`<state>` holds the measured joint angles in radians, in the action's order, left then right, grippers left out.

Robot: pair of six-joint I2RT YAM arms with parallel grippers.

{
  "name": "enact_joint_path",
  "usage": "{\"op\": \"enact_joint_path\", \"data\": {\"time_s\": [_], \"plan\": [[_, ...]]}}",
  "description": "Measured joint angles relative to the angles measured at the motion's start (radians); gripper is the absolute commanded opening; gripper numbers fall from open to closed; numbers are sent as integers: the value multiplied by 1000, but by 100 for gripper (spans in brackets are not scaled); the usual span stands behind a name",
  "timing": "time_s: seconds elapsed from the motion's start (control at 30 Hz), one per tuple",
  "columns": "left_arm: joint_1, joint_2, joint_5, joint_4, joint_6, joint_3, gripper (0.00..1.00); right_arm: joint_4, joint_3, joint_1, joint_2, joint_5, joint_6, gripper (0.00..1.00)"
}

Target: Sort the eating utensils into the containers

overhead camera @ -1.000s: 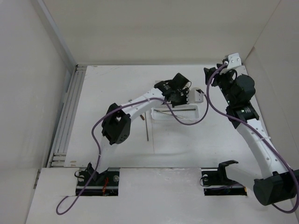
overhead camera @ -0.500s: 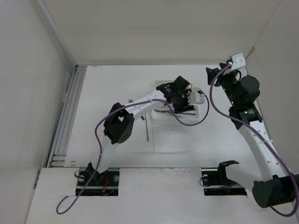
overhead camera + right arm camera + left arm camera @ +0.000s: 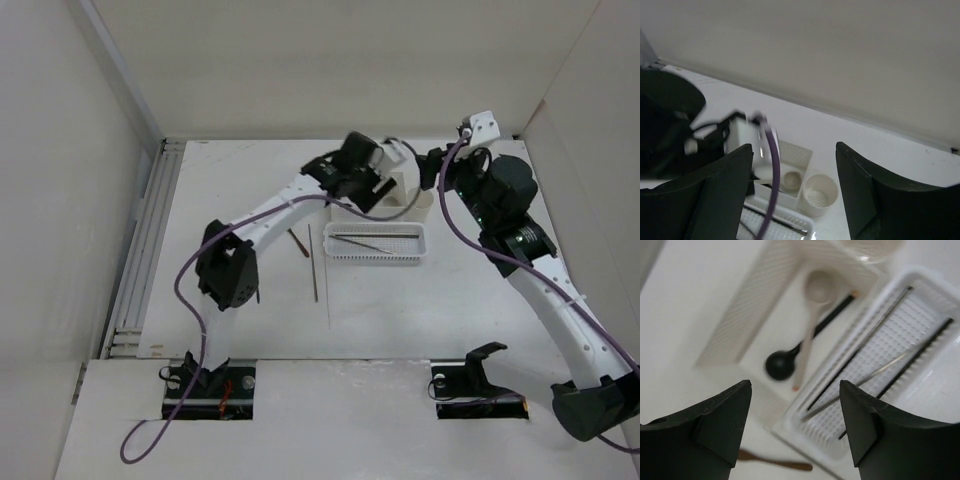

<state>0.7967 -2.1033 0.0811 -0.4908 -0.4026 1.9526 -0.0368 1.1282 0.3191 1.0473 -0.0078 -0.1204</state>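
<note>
The robot's right gripper should next move down, back and to the left in the top view to the thin white chopstick [image 3: 328, 302], because that chopstick is still outside the basket [image 3: 420, 245].
My left gripper [image 3: 794, 387] is open and empty, hovering above the white box [image 3: 740, 325]. The box holds a cream spoon [image 3: 810, 330] and a black round-headed utensil [image 3: 780, 365]. Beside it the perforated basket [image 3: 900, 335] holds several dark and silvery chopsticks [image 3: 875, 371]. My right gripper [image 3: 793, 147] is also open and empty, high above the small round cup [image 3: 820, 210], which looks empty. In the top view two chopsticks [image 3: 312, 262] lie on the table left of the basket [image 3: 420, 245], with a brown stick-like utensil [image 3: 298, 243] next to them.
The box [image 3: 395, 195] stands just behind the basket, with the cup at its right end. The back wall runs close behind both grippers. The left arm's purple cable [image 3: 767, 170] hangs across the right wrist view.
The left gripper opened over the basket, then lifted and drew back toward the far side, uncovering the basket. The right gripper swung left toward the cup and opened a little wider.
</note>
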Motion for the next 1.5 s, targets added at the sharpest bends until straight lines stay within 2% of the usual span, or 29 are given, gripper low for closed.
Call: {"op": "enact_joint_path", "data": {"time_s": [0.1, 0.23, 0.33, 0.43, 0.53, 0.63, 0.73, 0.83, 1.03, 1.43, 1.5], "plan": [[-114, 135, -56, 6, 175, -63, 67, -92, 42, 91, 16, 87, 84, 70], [-355, 357, -108, 10, 365, -227, 67, -191, 50, 215, 45, 175, 219, 70], [-546, 483, -157, 6, 447, -366, 67, -262, 47, 357, 112, 220, 331, 70], [-634, 567, -187, -11, 488, -492, 68, -336, 47, 502, 247, 255, 446, 66], [-634, 639, -195, -14, 495, -612, 68, -396, 47, 615, 406, 267, 540, 63], [-625, 723, -196, -5, 504, -726, 68, -428, 47, 683, 530, 265, 612, 52], [-626, 815, -200, 30, 528, -821, 68, -434, 48, 695, 608, 261, 670, 47], [-630, 901, -199, 61, 548, -888, 69, -428, 50, 690, 658, 262, 706, 47], [-634, 978, -214, 107, 574, -941, 71, -407, 65, 688, 741, 262, 737, 39], [-588, 1008, -250, 156, 594, -1003, 72, -399, 138, 689, 868, 293, 750, 38], [-589, 1011, -260, 159, 596, -1008, 73, -396, 158, 689, 885, 303, 750, 32]]}}
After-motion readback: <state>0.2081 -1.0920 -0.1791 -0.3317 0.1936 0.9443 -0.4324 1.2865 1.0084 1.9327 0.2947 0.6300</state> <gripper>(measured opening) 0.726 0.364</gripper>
